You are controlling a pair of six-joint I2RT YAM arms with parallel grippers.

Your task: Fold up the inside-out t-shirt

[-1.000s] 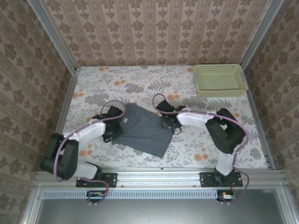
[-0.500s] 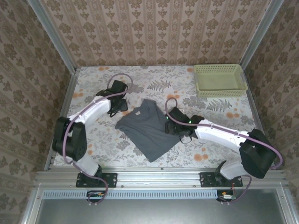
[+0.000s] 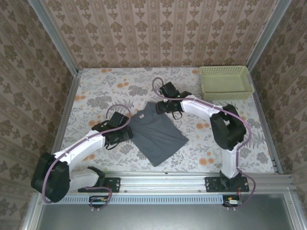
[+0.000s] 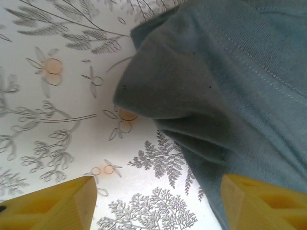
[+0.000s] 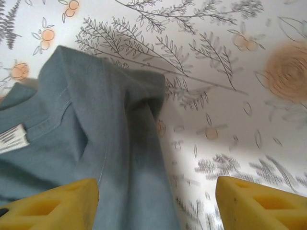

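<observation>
The robot's right gripper needs to lower its open fingers next toward the shirt's collar, over the thin fold (image 3: pixel 156 106) (image 5: pixel 125 112) at the shirt's far corner, because the fold runs between the fingers.
The inside-out t-shirt (image 3: pixel 156 133) lies flat on the flowered table, a dark blue-grey slanted oblong. My left gripper (image 3: pixel 125 134) sits at its left edge. In the left wrist view that gripper (image 4: pixel 158 211) is open, its yellow fingertips (image 4: pixel 53 206) wide apart over the tablecloth, with a rounded fold of the shirt (image 4: pixel 216 81) ahead and to the right. My right gripper (image 3: pixel 166 106) is at the shirt's far end. Seen from the right wrist, it (image 5: pixel 156 211) is open above the shirt (image 5: pixel 96 143), whose collar and white label (image 5: pixel 12 136) show at the left.
A pale green basket (image 3: pixel 225 82) stands at the back right of the table. Metal rails and patterned walls close in the table on three sides. Bare tablecloth (image 3: pixel 206 153) lies to the right of the shirt.
The left gripper has gone from shut to open and come back to the shirt's near left edge. The right gripper has opened wider and moved up to the shirt's far end. The shirt now looks narrower.
</observation>
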